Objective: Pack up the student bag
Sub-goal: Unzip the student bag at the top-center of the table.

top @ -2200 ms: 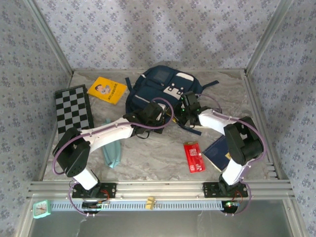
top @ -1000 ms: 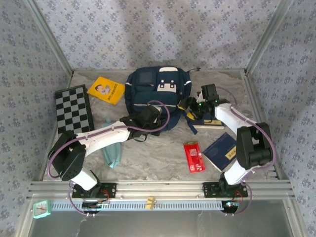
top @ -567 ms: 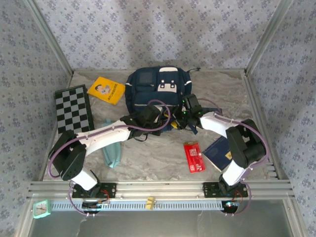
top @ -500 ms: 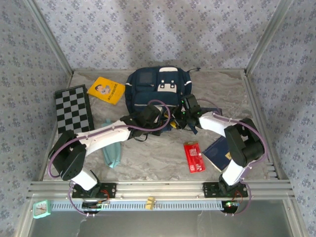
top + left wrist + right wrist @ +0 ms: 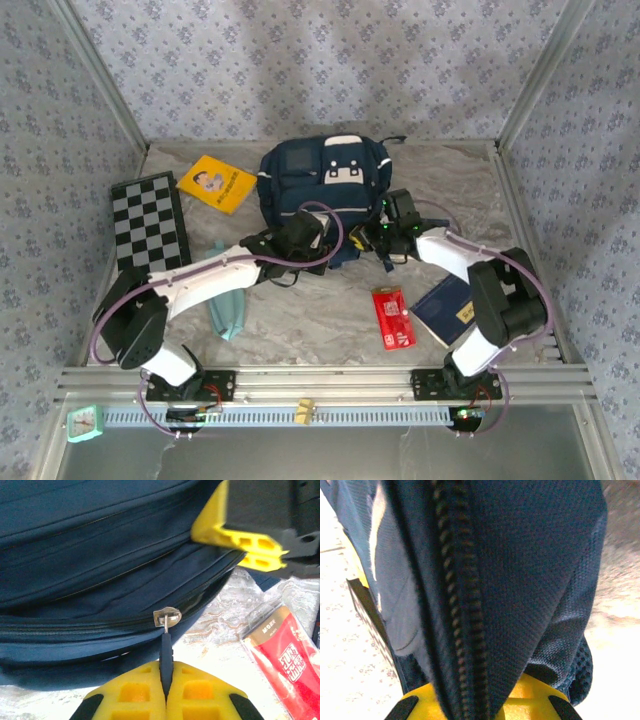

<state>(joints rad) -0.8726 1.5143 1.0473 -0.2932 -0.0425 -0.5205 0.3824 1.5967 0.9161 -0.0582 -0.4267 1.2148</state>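
Note:
I need to pull the zipper pull to the side of the bag by the yellow booklet next and let it go there. That side faces outward, where the zipper track leads, and my left gripper will do this.
The student bag (image 5: 320, 185), navy with a white buckled panel, stands at the back middle of the table. My left gripper (image 5: 315, 235) sits at its near lower edge, shut on the dark zipper pull (image 5: 165, 652) that hangs from a silver slider (image 5: 167, 616). My right gripper (image 5: 375, 232) is at the bag's near right side, shut on a fold of the bag's navy fabric beside a zipper track (image 5: 455, 605). In the left wrist view the right gripper's yellow fingers (image 5: 240, 545) press against the bag (image 5: 90, 555).
A red packet (image 5: 393, 317) and a navy book (image 5: 447, 308) lie near right. A yellow booklet (image 5: 217, 182) and a chessboard (image 5: 148, 218) lie at the left, with a teal object (image 5: 228, 312) under the left arm. Metal frame posts bound the table.
The bag was turned straight, then shifted slightly to the right. The right gripper swung out to the right, came back to the bag's near right side and closed on its fabric. The left gripper stayed at the zipper.

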